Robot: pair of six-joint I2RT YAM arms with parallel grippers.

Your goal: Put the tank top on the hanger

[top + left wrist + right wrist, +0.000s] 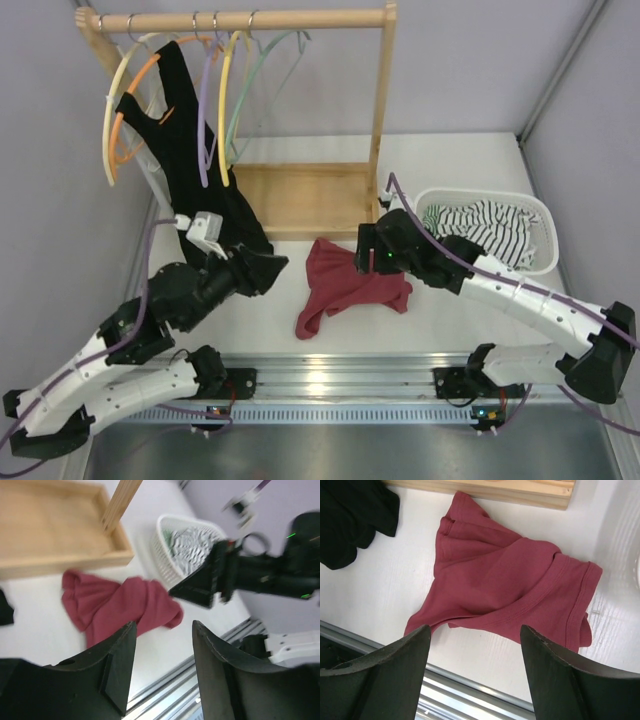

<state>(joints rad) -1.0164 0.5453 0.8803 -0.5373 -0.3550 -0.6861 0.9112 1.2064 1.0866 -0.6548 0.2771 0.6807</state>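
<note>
I need to raise my left gripper up and outward, with its fingers on both sides of the near arm of the lavender hanger (205,110), because that hanger hangs bare on the bar.
The maroon tank top (345,287) lies crumpled on the white table in front of the wooden rack base; it also shows in the left wrist view (120,607) and the right wrist view (505,587). The lavender hanger (205,110) hangs on the rail over the black garment. My left gripper (268,268) is open and empty, just left of the top. My right gripper (368,258) is open and empty, hovering over the top's right part. In the right wrist view the fingers (395,660) frame bare table below the top's hem.
A wooden rack (385,110) with a tray base (305,200) stands at the back, holding a yellow hanger (232,95), a pale green hanger (262,70) and a black garment (195,160). A white basket (545,235) with striped cloth (490,228) sits at the right.
</note>
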